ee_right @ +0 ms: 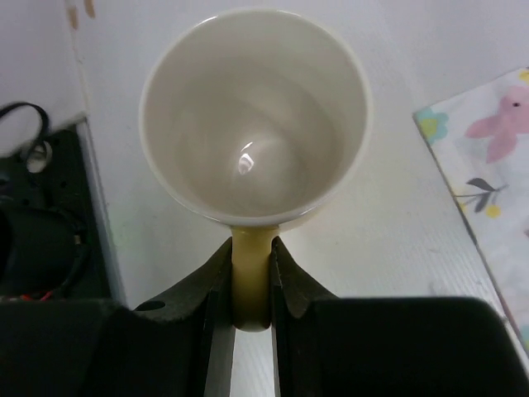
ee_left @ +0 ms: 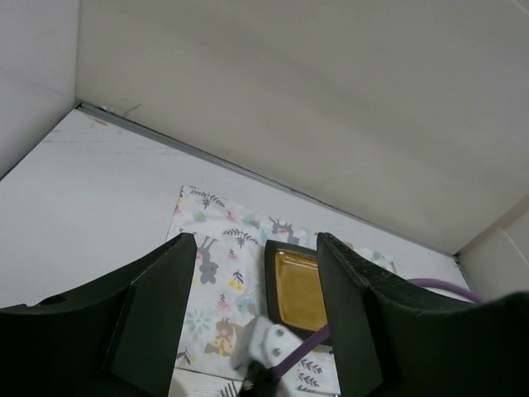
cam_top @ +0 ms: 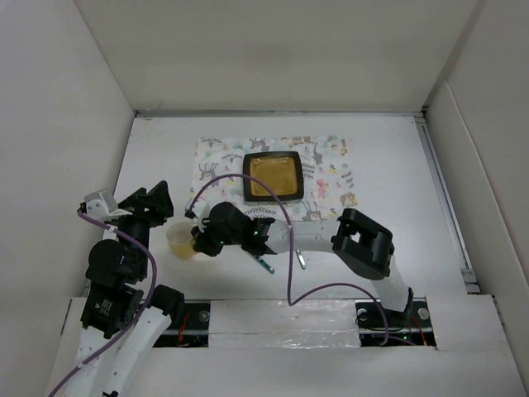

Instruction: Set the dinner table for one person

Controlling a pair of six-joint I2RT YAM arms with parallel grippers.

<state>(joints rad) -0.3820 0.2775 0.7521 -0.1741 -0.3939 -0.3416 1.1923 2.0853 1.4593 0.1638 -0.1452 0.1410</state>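
Observation:
My right gripper will next lift the mug outward past the plate, toward the right in the top view. Then it will lower the mug at the placemat's far corner (cam_top: 333,150), which is empty.
A pale yellow mug (ee_right: 252,116) stands upright and empty on the white dinner table (cam_top: 397,190), left of the patterned placemat (cam_top: 219,161). My right gripper (ee_right: 250,248) is shut on the mug's handle (ee_right: 250,281), with both fingers pressed against its sides. From above, the mug (cam_top: 180,241) sits just left of the right gripper (cam_top: 198,242). My left gripper (ee_left: 256,248) is open and holds nothing. It hovers near the mug, pointing toward the placemat (ee_left: 215,248). A square dark plate with an amber centre (cam_top: 272,176) lies on the placemat.
Two utensils (cam_top: 264,264) (cam_top: 302,260) lie on the table under the right arm, near the front edge. White walls enclose the table at the back and both sides. A purple cable (cam_top: 289,273) loops over the right arm.

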